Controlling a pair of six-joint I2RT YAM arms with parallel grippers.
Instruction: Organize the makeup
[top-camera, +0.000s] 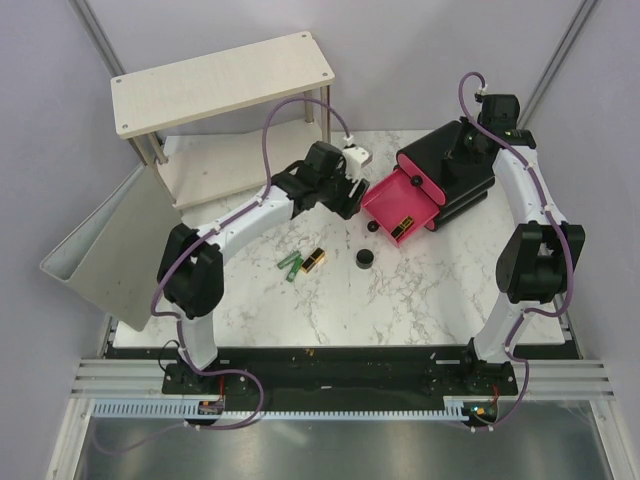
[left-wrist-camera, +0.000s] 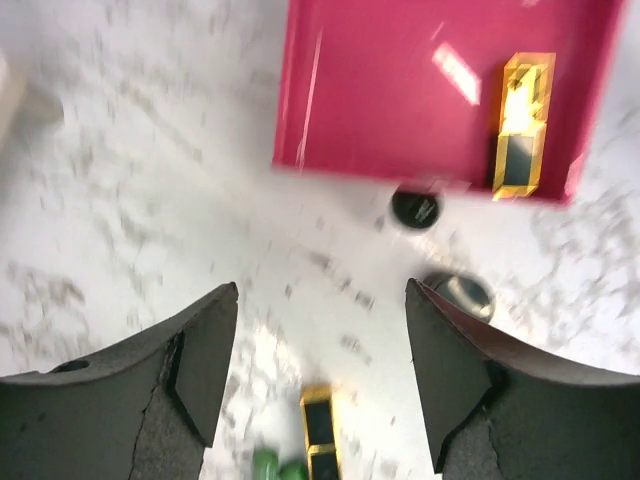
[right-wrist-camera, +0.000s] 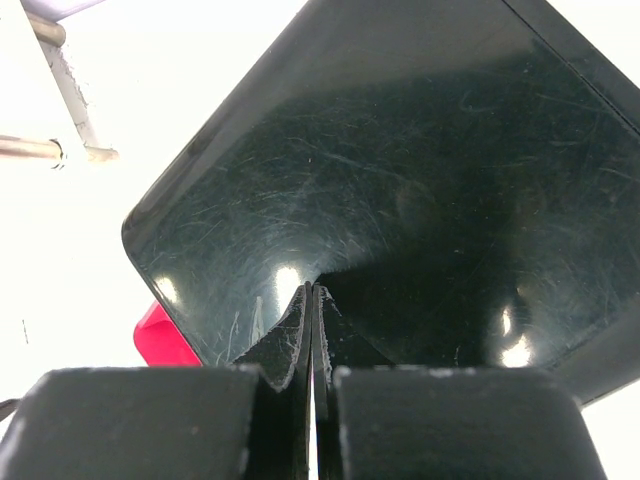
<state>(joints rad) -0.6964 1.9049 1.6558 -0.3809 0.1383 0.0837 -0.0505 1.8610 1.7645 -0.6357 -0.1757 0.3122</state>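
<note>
I will bring my left gripper back and down to the black-and-gold case beside the green tubes (top-camera: 290, 265) next, because that case is outside the drawer (top-camera: 385, 195).
A pink drawer (top-camera: 385, 195) stands pulled out of the black box (top-camera: 455, 165), and one black-and-gold case (top-camera: 405, 228) lies inside it. On the marble lie two green tubes (top-camera: 290, 265), a second black-and-gold case (top-camera: 313, 260) and a round black jar (top-camera: 365, 260). My left gripper (top-camera: 345, 192) hovers open and holds nothing, just left of the drawer. In the left wrist view the drawer (left-wrist-camera: 400, 90), its case (left-wrist-camera: 522, 125), the jar (left-wrist-camera: 460, 292), the table case (left-wrist-camera: 320, 430) and the green tubes (left-wrist-camera: 278, 467) all show beyond the gripper (left-wrist-camera: 320, 330). My right gripper (right-wrist-camera: 312, 290) is shut, tips against the box top (right-wrist-camera: 420, 180).
A pale wooden shelf (top-camera: 220, 80) stands at the back left, with a grey tray (top-camera: 110, 250) leaning off the table's left edge. The drawer's black knob (left-wrist-camera: 415, 208) points toward the jar.
</note>
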